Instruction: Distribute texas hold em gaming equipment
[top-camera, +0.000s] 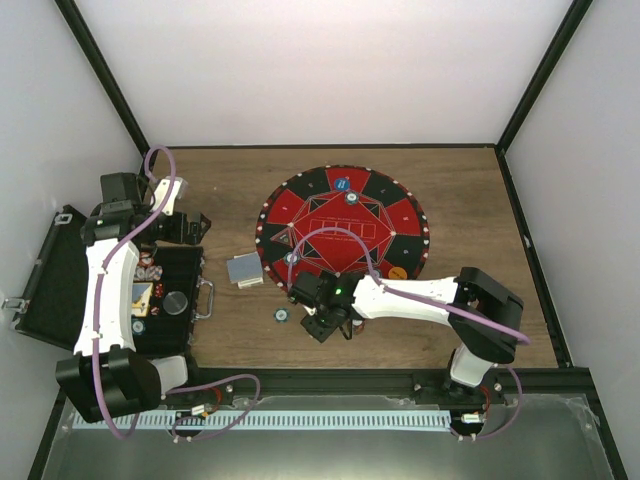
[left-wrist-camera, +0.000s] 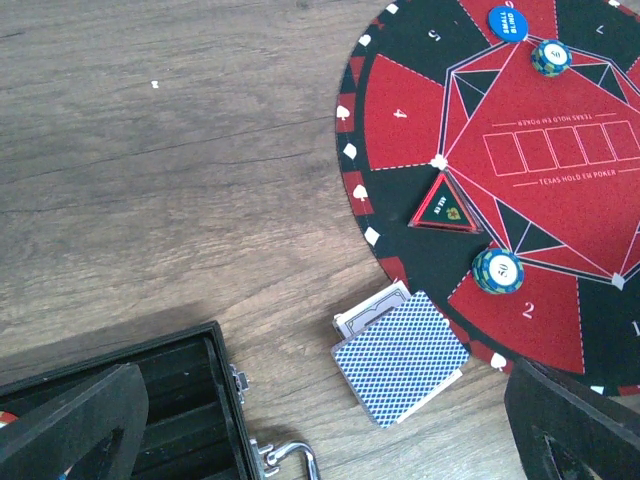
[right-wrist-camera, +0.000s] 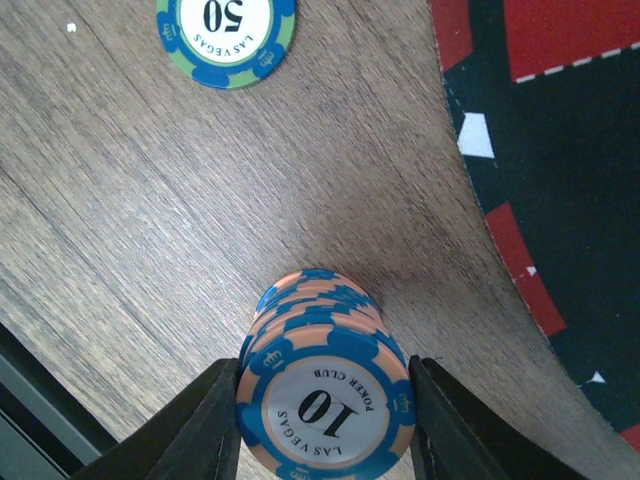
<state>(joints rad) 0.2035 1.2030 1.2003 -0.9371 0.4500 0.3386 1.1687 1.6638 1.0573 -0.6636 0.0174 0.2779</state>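
Note:
My right gripper should rise outward next, then go down and let go of the chips on the mat (top-camera: 400, 215) beside the triangular marker (top-camera: 296, 238), because that spot is outward of the gripper.
My right gripper (top-camera: 330, 322) is shut on a stack of orange-and-blue "10" poker chips (right-wrist-camera: 325, 400), low over the wood just off the near left rim of the round red-and-black poker mat (top-camera: 400, 215). A single green-blue "50" chip (right-wrist-camera: 226, 30) lies on the wood to its left. The grey-blue-backed card deck (left-wrist-camera: 400, 355) lies beside the mat's left rim. On the mat are a blue marker disc (left-wrist-camera: 508, 22), two "50" chips (left-wrist-camera: 497, 270) and an orange disc (top-camera: 398, 271). My left gripper (top-camera: 185, 228) is open and empty above the case's far end.
An open black case (top-camera: 165, 275) with chips and a metal handle stands at the left, its lid laid open further left. A triangular "all in" marker (left-wrist-camera: 445, 207) lies on the mat. Black frame posts border the table at the back corners.

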